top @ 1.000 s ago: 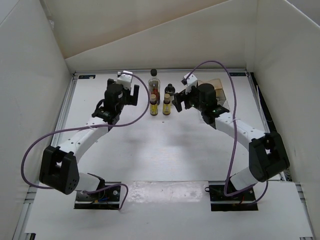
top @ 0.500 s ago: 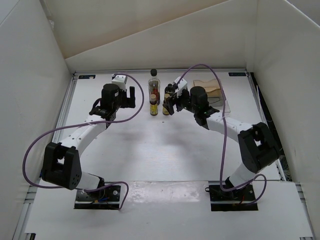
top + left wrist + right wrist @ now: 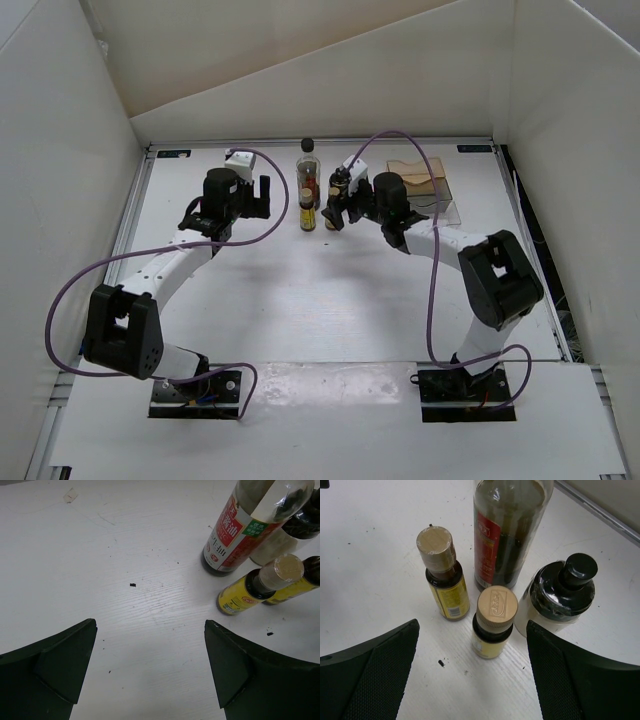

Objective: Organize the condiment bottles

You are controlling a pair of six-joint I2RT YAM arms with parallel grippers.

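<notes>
The gold cap sits nearer the finger by the squat bottle, so my right gripper will next ease outward toward that bottle to get its fingers centred around the cap.
Four bottles stand together at the back middle. The tall clear bottle (image 3: 308, 172) with a black cap and red label is behind. The squat whitish bottle (image 3: 338, 181) is to its right. Two small yellow bottles (image 3: 308, 213) stand in front. In the right wrist view I see the tall bottle (image 3: 510, 530), the squat one (image 3: 560, 600) and both yellow ones (image 3: 445, 582) (image 3: 494, 622). My right gripper (image 3: 472, 622) is open, with the nearer yellow bottle just between its tips, untouched. My left gripper (image 3: 150, 621) is open and empty, left of the bottles (image 3: 240, 535).
A clear plastic box with tan backing (image 3: 422, 180) lies at the back right, behind my right arm. White walls close in the table on the left, back and right. Purple cables loop over both arms.
My right gripper has swung left and closed in on the bottle group. My left gripper sank slightly, then almost held still. The bottles have not moved.
</notes>
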